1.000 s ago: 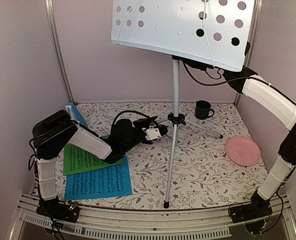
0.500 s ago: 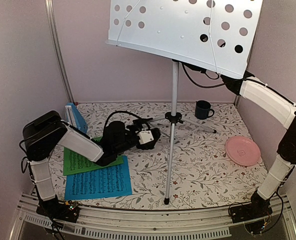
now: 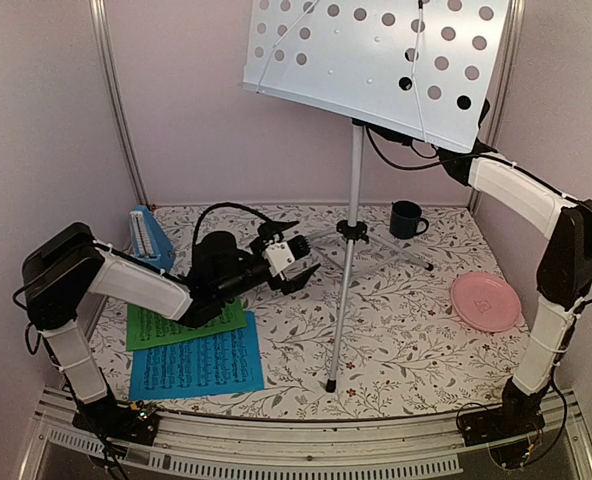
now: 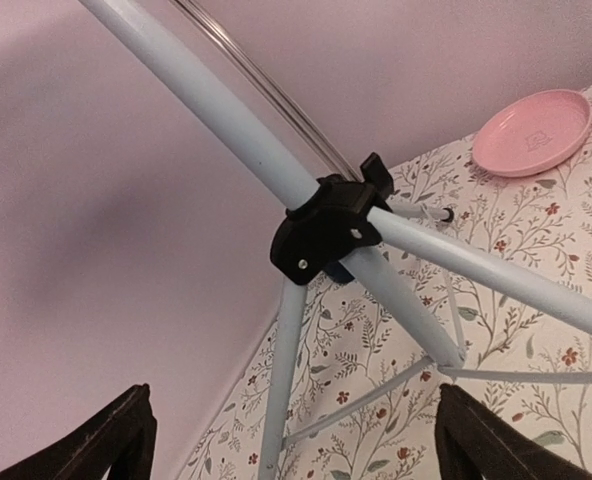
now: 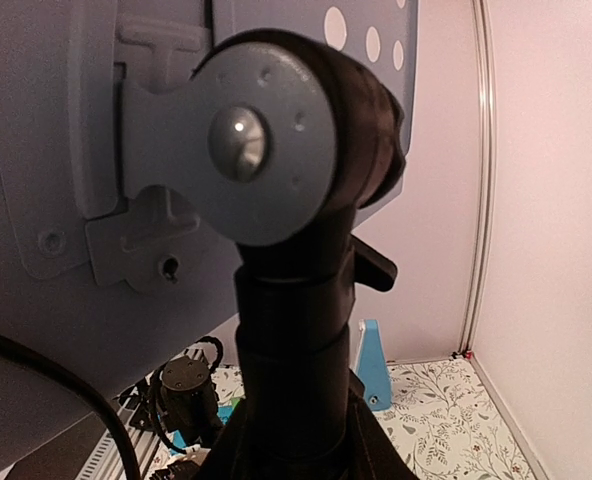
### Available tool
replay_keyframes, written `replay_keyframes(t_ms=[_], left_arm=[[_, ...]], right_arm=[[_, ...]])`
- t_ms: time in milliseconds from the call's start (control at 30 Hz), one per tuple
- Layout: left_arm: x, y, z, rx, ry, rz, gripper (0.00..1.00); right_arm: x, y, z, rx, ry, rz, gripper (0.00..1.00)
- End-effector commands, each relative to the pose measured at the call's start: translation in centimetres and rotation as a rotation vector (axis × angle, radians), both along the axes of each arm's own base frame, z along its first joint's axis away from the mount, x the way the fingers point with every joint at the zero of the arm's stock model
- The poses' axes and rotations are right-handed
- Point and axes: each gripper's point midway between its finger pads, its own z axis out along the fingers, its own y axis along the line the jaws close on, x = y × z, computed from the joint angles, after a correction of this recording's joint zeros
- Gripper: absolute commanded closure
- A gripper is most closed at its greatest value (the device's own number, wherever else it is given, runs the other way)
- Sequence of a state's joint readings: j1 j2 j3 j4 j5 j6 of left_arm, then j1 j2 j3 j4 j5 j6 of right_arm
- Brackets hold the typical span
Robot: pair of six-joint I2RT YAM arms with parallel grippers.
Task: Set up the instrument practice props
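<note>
The stand's legs already spread wide over the tabletop, so my right gripper will next move the stand by its black neck (image 3: 357, 122) (image 5: 296, 340) gently and slightly outward, then open to let go of it upright.
The silver music stand (image 3: 348, 270) stands mid-table, its perforated desk (image 3: 376, 60) high at the top. My right gripper (image 3: 421, 138) is behind the desk, shut on the stand's black neck (image 5: 296, 340). My left gripper (image 3: 294, 262) is open just left of the tripod hub (image 3: 352, 232). In the left wrist view the hub (image 4: 331, 225) and legs lie ahead of the spread fingertips (image 4: 116, 440), untouched. The green sheet (image 3: 176, 325) and the blue sheet (image 3: 196, 365) lie flat at the front left. The blue metronome (image 3: 148, 237) stands at the back left.
A dark blue mug (image 3: 406, 218) stands at the back, right of the pole. A pink plate (image 3: 485, 300) lies at the right, also in the left wrist view (image 4: 534, 130). Pink walls close in the back and sides. The stand's legs spread across the middle.
The desk moved slightly right, and the stand's front foot has shifted away from the near edge. My left arm drew back to the left, its gripper a little higher.
</note>
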State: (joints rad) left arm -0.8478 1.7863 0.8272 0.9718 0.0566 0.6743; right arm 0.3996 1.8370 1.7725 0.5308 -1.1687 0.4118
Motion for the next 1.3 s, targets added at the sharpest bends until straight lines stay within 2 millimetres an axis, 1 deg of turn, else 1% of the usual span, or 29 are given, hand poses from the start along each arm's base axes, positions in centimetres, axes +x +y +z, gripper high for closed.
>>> replay_keyframes(t_ms=[0, 167, 267, 433, 500, 600, 700, 833, 900, 967, 1000, 1033, 1100, 1167, 1267], left_arm=[[0.9, 1.8, 0.1, -0.065, 0.059, 0.064, 0.03], [1.5, 2.9, 0.6, -0.124, 0.098, 0.113, 0.03], [1.7, 3.4, 0.6, -0.135, 0.110, 0.130, 0.03], [2.3, 4.4, 0.1, -0.127, 0.125, 0.178, 0.03], [2.4, 4.8, 0.1, -0.134, 0.146, 0.191, 0.03], [2.9, 5.3, 0.2, -0.152, 0.203, 0.209, 0.03], [3.0, 5.5, 0.4, -0.171, 0.234, 0.210, 0.03], [2.8, 5.4, 0.5, -0.183, 0.251, 0.197, 0.03], [2.8, 5.4, 0.6, -0.190, 0.257, 0.196, 0.03], [2.8, 5.3, 0.7, -0.194, 0.263, 0.195, 0.03], [2.8, 5.3, 0.7, -0.195, 0.266, 0.192, 0.03], [2.8, 5.3, 0.8, -0.199, 0.268, 0.193, 0.04], [2.9, 5.4, 0.9, -0.199, 0.270, 0.194, 0.04], [2.9, 5.4, 1.0, -0.204, 0.274, 0.194, 0.04], [2.9, 5.4, 1.2, -0.215, 0.286, 0.191, 0.04]], right_arm=[[-1.8, -1.8, 5.9, 0.102, -0.243, -0.013, 1.00], [-0.5, -2.3, 5.6, 0.095, -0.253, 0.002, 1.00], [0.2, -2.2, 5.4, 0.097, -0.255, 0.019, 1.00], [1.6, -1.7, 3.9, 0.104, -0.203, 0.044, 1.00], [1.9, -1.6, 3.3, 0.100, -0.179, 0.052, 0.95], [2.1, -1.5, 2.9, 0.098, -0.159, 0.054, 0.86], [2.1, -1.6, 2.9, 0.105, -0.151, 0.048, 0.70], [1.7, -1.8, 2.6, 0.110, -0.144, 0.045, 0.46], [1.5, -1.9, 2.2, 0.114, -0.131, 0.043, 0.39], [1.5, -2.0, 1.6, 0.116, -0.110, 0.038, 0.35], [1.5, -2.1, 1.5, 0.117, -0.104, 0.035, 0.26], [1.5, -2.1, 1.2, 0.118, -0.095, 0.030, 0.20], [1.6, -2.4, 0.8, 0.122, -0.075, 0.018, 0.12], [1.7, -2.7, 0.3, 0.127, -0.054, 0.003, 0.08], [1.9, -3.0, -0.7, 0.135, -0.018, -0.025, 0.10]])
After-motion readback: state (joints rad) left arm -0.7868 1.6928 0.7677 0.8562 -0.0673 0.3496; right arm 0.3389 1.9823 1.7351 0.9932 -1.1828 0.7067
